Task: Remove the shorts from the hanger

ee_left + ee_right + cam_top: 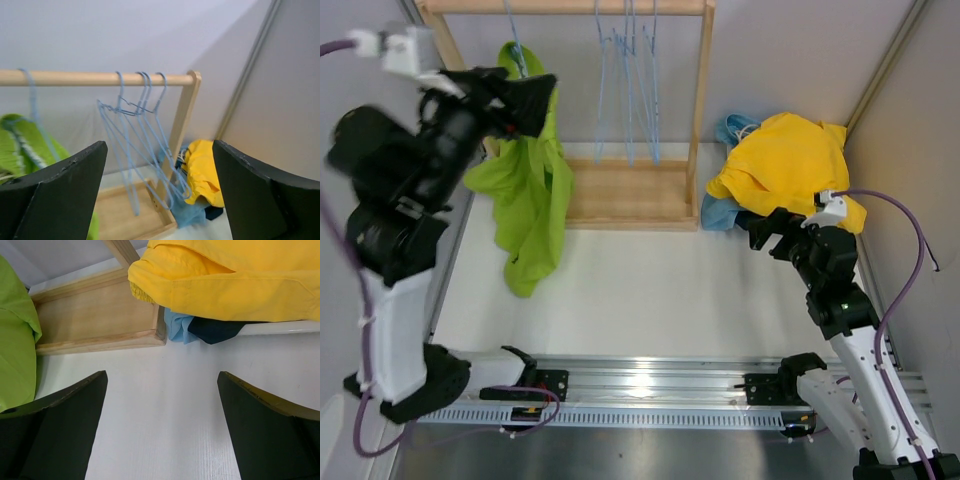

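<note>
My left gripper is open and the shorts' blue hanger is outside its fingers, so it should lower, turn toward the shorts and tilt down onto the near wire of the hanger.
Lime green shorts [532,200] hang from a blue hanger [33,102] at the left end of the wooden rod [75,78]. My left gripper [542,105] is raised beside their upper part, open and holding nothing; in the left wrist view its fingers [60,195] frame the rack, with the green shorts [25,145] at the left edge. Yellow shorts [785,160] lie heaped over light blue shorts [720,212] and a navy pair [212,331] right of the rack. My right gripper [765,232] hovers low just in front of that heap, open and empty.
Several empty blue hangers [630,80] dangle from the middle of the rod. The rack's wooden base tray [620,195] sits on the white table, with its right post [182,115] next to the heap. Walls close in at the left, back and right.
</note>
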Available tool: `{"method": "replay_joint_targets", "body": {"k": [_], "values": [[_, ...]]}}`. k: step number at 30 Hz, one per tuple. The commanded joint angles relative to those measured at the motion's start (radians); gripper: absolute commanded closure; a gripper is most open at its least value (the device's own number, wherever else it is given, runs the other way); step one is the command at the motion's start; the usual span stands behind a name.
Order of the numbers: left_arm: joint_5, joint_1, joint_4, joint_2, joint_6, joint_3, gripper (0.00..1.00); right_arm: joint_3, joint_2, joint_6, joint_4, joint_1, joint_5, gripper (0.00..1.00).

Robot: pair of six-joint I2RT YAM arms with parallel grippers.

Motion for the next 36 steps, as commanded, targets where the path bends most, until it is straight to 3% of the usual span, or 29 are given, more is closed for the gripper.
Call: {"method": "replay_joint_targets", "body": {"k": [1, 3, 8, 15, 21, 29, 32, 34, 35, 36], "values": [[-0.154, 0.005, -0.054, -0.065, 0.077, -0.107, 0.08, 0.033, -0.025, 0.019, 0.001, 0.003, 0.0, 0.01], [-0.244, 0.028, -0.082, -0.058, 0.105, -0.132, 0.07, 0.041, -0.03, 0.032, -0.007, 0.005, -0.006, 0.0], [-0.29, 0.11, -0.08, 0.022, 0.119, -0.204, 0.07, 0.061, -0.059, 0.042, -0.052, 0.012, -0.008, 0.01], [-0.226, 0.229, -0.063, 0.184, 0.085, -0.149, 0.05, 0.09, -0.088, 0.027, -0.133, 0.016, -0.006, 0.0], [-0.218, 0.261, -0.062, 0.286, 0.086, -0.06, 0.04, 0.082, -0.099, 0.027, -0.148, 0.016, -0.008, 0.0], [-0.177, 0.282, -0.019, 0.342, 0.067, -0.058, 0.08, 0.065, -0.079, 0.027, -0.13, 0.017, -0.008, 0.0], [-0.165, 0.285, -0.01, 0.367, 0.057, -0.048, 0.12, 0.061, -0.073, 0.024, -0.127, 0.016, -0.008, 0.01], [-0.156, 0.288, -0.01, 0.381, 0.048, -0.038, 0.19, 0.056, -0.07, 0.018, -0.125, 0.017, -0.008, 0.01], [-0.148, 0.288, -0.011, 0.396, 0.047, -0.029, 0.24, 0.056, -0.07, 0.016, -0.125, 0.016, -0.006, 0.0], [-0.145, 0.288, -0.013, 0.402, 0.04, -0.028, 0.37, 0.054, -0.068, 0.013, -0.128, 0.017, -0.005, 0.01]]}}
